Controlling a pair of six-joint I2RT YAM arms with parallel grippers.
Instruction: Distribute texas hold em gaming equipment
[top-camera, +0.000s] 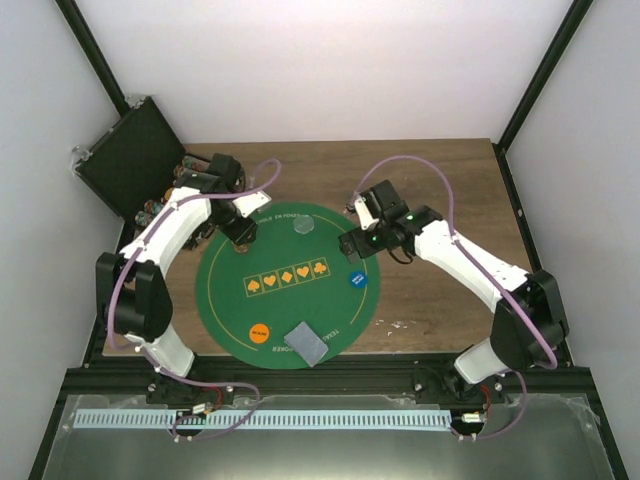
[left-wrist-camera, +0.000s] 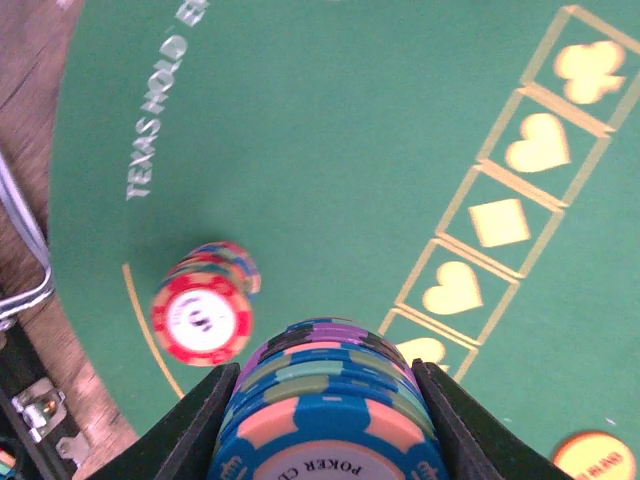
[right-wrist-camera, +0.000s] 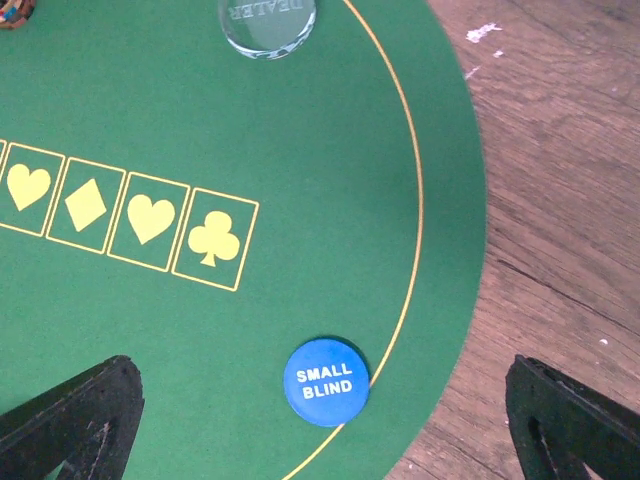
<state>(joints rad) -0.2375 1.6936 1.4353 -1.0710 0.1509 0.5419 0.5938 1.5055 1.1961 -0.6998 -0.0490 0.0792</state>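
Note:
My left gripper should next move across the mat (top-camera: 225, 290) and down to the near side of the small blind disc, because that side is to the gripper's right in the top view.
My left gripper (left-wrist-camera: 330, 405) is shut on a stack of poker chips (left-wrist-camera: 335, 385), blue and purple, held above the far left part of the green round mat (top-camera: 225, 290). A second chip stack with a red top (left-wrist-camera: 205, 312) stands on the mat just beside it. My right gripper (right-wrist-camera: 320, 430) is open and empty above the blue "small blind" disc (right-wrist-camera: 326, 381), which lies at the mat's right edge (top-camera: 355, 279). A clear dealer disc (top-camera: 303, 228) lies at the far side. An orange disc (top-camera: 259, 333) and a grey-blue card deck (top-camera: 305, 343) lie near the front.
An open black case (top-camera: 130, 160) with more chips along its edge sits at the far left corner, next to the left arm. Bare wooden table (top-camera: 450, 300) lies right of the mat. Five yellow card outlines (top-camera: 287, 277) mark the mat's middle.

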